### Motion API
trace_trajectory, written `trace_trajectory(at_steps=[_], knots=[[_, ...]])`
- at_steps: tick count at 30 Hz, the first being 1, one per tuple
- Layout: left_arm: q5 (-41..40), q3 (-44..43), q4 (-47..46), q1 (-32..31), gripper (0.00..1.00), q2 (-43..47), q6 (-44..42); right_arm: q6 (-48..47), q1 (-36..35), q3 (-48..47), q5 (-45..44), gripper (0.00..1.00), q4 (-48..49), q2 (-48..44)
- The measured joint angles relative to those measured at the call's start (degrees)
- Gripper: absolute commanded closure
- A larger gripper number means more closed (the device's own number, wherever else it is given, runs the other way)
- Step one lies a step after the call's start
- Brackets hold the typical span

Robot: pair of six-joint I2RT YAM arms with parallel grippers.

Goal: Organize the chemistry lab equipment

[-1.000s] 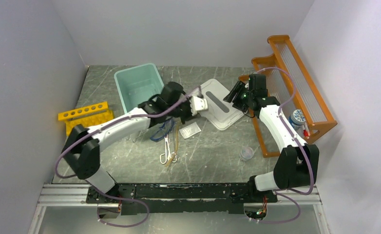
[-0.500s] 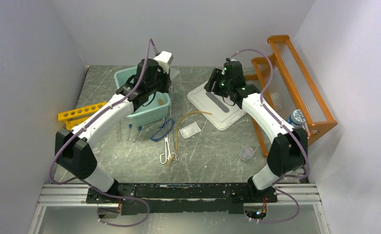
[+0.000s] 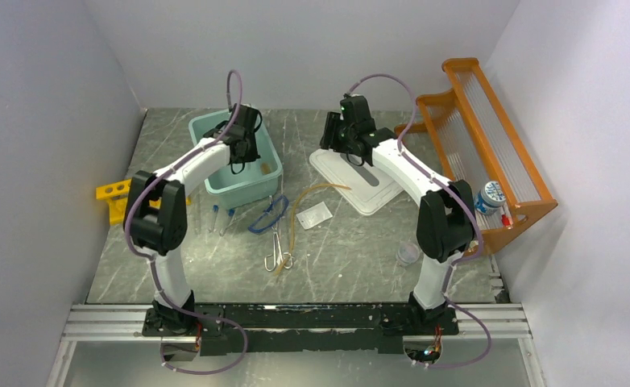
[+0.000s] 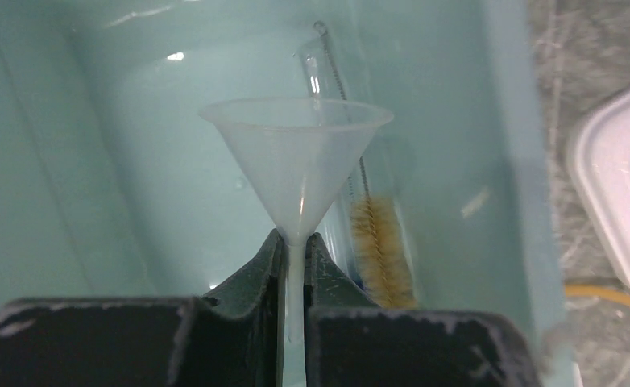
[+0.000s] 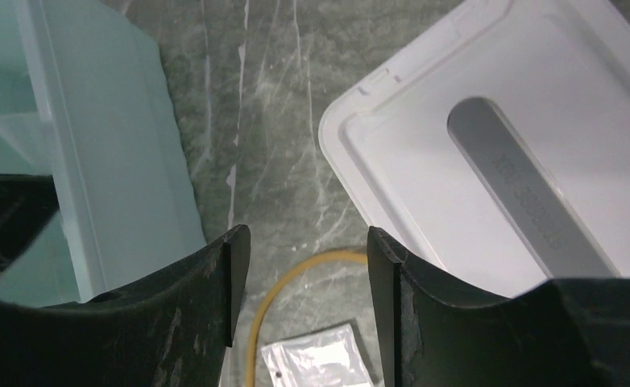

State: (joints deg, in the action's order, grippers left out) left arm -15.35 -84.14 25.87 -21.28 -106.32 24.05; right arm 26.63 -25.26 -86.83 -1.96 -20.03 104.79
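Note:
My left gripper is holding the funnel (image 4: pixel 296 153). It should lower it next toward the bare bottom of the bin beside the brush and test tube, then let go of the funnel's stem.
My left gripper (image 4: pixel 294 250) is shut on the stem of a clear plastic funnel (image 4: pixel 296 153) and holds it inside the teal bin (image 4: pixel 489 121). A small brush (image 4: pixel 380 250) and a clear test tube (image 4: pixel 318 89) lie on the bin floor. From above, the left gripper (image 3: pixel 239 157) is down in the bin (image 3: pixel 273 169). My right gripper (image 5: pixel 304 266) is open and empty over the table, above the tan tubing (image 5: pixel 283 286) and a small plastic bag (image 5: pixel 316 359). Silver forceps (image 3: pixel 277 246), blue safety glasses (image 3: pixel 267 216) and test tubes (image 3: pixel 215 218) lie mid-table.
A white lid (image 3: pixel 368 189) lies under and right of the right gripper (image 3: pixel 333 139). The yellow tube rack (image 3: pixel 112 193) is at the left, partly behind the left arm. A clear cup (image 3: pixel 408 254) sits front right. The orange shelf (image 3: pixel 489 137) holds a blue-capped bottle (image 3: pixel 490 195).
The left arm carried the funnel from the table's middle up over the teal bin and lowered it inside. The right arm swung left from the shelf to the lid's far left corner.

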Motion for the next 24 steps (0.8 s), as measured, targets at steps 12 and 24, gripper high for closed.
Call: trace_trajectory(at_steps=[12, 24], knots=[[-0.48, -2.58, 0.02, 5.14, 0.94, -11.17, 4.76, -2.75, -0.37, -7.45, -1.9, 0.42, -0.5, 5.88], [1.86, -7.98, -1.99, 5.99, 0.64, -16.37, 3.93, -4.07, -0.66, -7.52, -3.28, 0.41, -0.9, 5.81]])
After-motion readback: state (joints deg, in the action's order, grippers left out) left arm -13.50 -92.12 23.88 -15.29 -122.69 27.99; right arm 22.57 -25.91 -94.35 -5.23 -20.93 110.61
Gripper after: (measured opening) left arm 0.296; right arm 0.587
